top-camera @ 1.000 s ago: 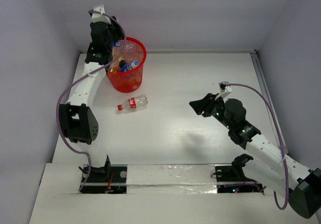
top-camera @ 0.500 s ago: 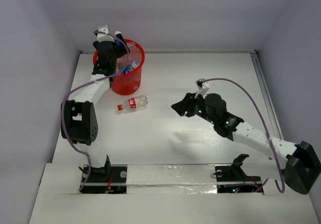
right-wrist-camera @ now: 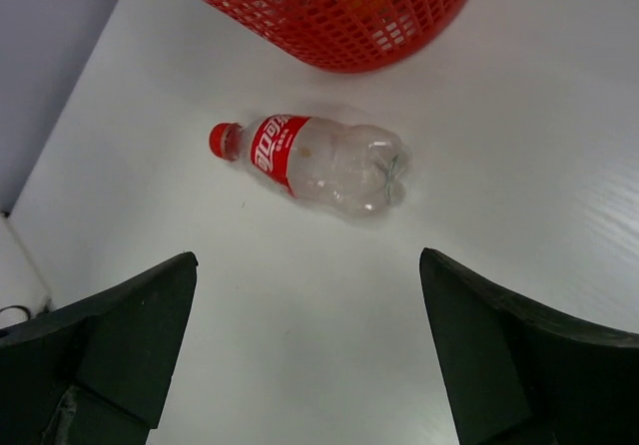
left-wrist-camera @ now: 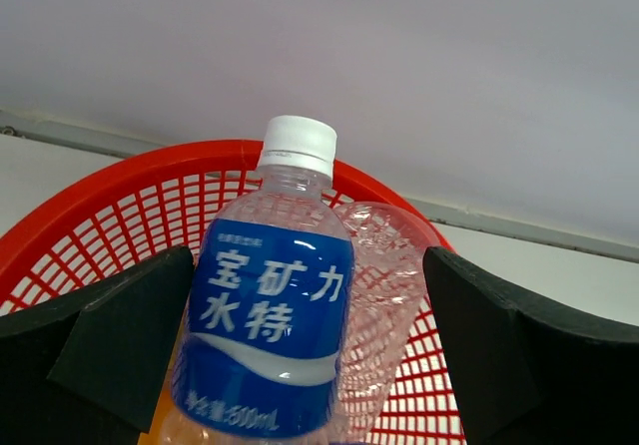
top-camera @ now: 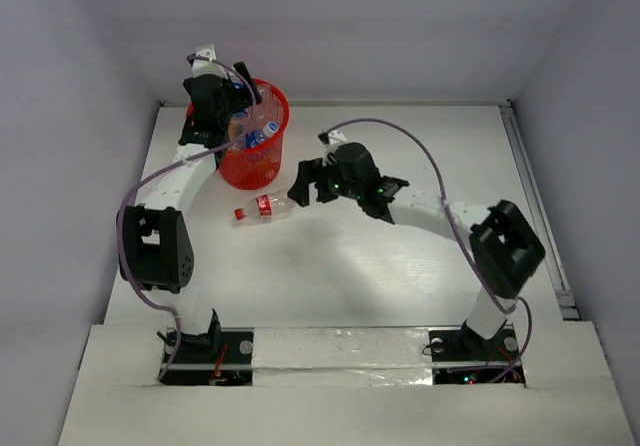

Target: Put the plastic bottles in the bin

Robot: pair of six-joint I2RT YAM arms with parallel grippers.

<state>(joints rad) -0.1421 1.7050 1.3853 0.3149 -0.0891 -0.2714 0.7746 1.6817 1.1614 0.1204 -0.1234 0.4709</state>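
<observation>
Next, my left gripper draws back off the bin's rim and descends onto that bottle's clear bottom half (top-camera: 281, 203). The only bottle outside the bin lies below and back from it.
The red mesh bin (top-camera: 255, 161) stands at the far left of the table and holds several bottles. My left gripper (top-camera: 243, 101) hangs open over its rim. In the left wrist view (left-wrist-camera: 310, 265) a blue-labelled bottle (left-wrist-camera: 270, 335) with a white cap stands between the wide-apart fingers, a clear bottle (left-wrist-camera: 394, 285) beside it, the bin's rim (left-wrist-camera: 150, 166) behind. A clear bottle with red label and cap (top-camera: 265, 206) lies on the table in front of the bin. My right gripper (top-camera: 308, 188) is open just right of it. The right wrist view (right-wrist-camera: 308, 265) shows that bottle (right-wrist-camera: 319, 161) ahead of the fingers, and the bin (right-wrist-camera: 339, 16).
White table with grey walls behind and at both sides; the bin stands near the back left corner. A raised rail (top-camera: 530, 186) runs along the table's right edge. The arms' bases and taped strip (top-camera: 340, 351) are at the near edge.
My right arm has swung far left across the table, ending beside the red-labelled bottle. My left gripper has stayed over the bin, shifting only slightly. The lying bottle has not moved.
</observation>
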